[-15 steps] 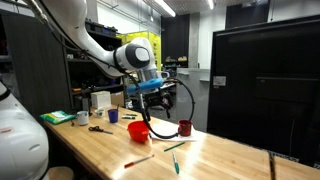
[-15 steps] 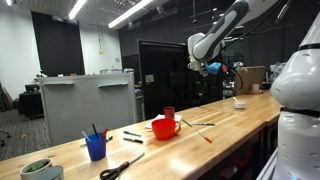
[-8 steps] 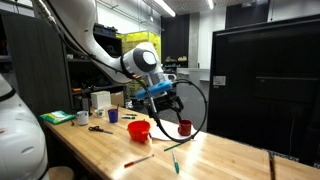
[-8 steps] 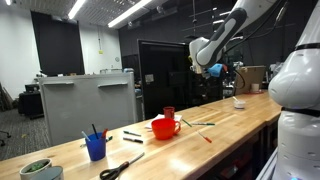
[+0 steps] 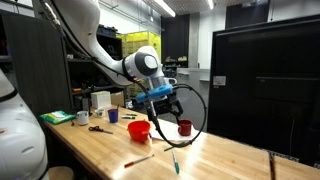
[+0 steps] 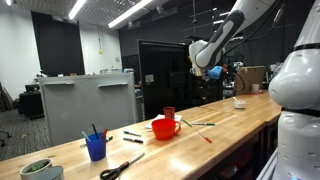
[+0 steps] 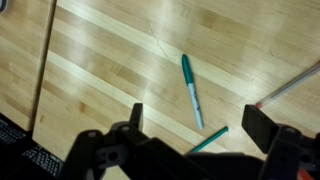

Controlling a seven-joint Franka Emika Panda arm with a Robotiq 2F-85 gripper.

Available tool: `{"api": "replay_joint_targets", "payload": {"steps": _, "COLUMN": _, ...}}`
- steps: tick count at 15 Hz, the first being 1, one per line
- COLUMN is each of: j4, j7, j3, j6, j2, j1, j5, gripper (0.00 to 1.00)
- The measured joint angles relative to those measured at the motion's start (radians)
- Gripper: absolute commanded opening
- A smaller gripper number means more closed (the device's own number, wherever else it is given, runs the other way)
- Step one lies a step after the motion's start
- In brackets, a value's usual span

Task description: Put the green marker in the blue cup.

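My gripper is well above the longer green marker, which lies in line with the gap between my fingers. I will lower my gripper onto the marker's pale lower body and close.
Two green markers lie on the wooden table under my gripper. In the wrist view the longer green marker has a pale lower barrel. A slimmer all-green one lies below it, partly hidden by my gripper body. In an exterior view they lie right of the red bowl. My gripper is open and empty, well above them. The blue cup stands far off along the table, with pens in it.
A red bowl and a dark red cup stand near the markers. A red/orange marker, scissors, a white mug and a white pot with a green plant in it are also on the table.
My gripper has moved down and a little sideways, toward the spot above the green markers. It stays open. Nothing on the table has moved.
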Motion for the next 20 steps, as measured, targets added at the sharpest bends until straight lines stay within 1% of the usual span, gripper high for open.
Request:
{"api": "replay_joint_targets", "payload": {"steps": 3, "j4": 0.010, "j7": -0.046, "j3": -0.027, "j6": 0.040, "j2": 0.089, "j1": 0.002, "j5": 0.062, "gripper": 1.00}}
{"api": "replay_joint_targets", "payload": {"steps": 8, "j4": 0.054, "j7": -0.150, "j3": -0.064, "j6": 0.158, "j2": 0.265, "j1": 0.001, "j5": 0.136, "gripper": 1.00}}
{"api": "replay_joint_targets", "payload": {"steps": 14, "j4": 0.131, "j7": -0.270, "j3": -0.068, "j6": 0.290, "j2": 0.460, "j1": -0.009, "j5": 0.147, "gripper": 1.00}}
{"api": "replay_joint_targets", "payload": {"steps": 18, "j4": 0.187, "j7": -0.369, "j3": -0.050, "j6": 0.323, "j2": 0.560, "j1": -0.036, "j5": 0.199, "gripper": 1.00}}
{"api": "replay_joint_targets", "payload": {"steps": 19, "j4": 0.199, "j7": -0.392, "j3": -0.043, "j6": 0.324, "j2": 0.579, "j1": -0.045, "j5": 0.214, "gripper": 0.94}}
{"api": "replay_joint_targets", "payload": {"steps": 20, "j4": 0.211, "j7": -0.415, "j3": -0.036, "j6": 0.324, "j2": 0.595, "j1": -0.055, "j5": 0.229, "gripper": 0.73}}
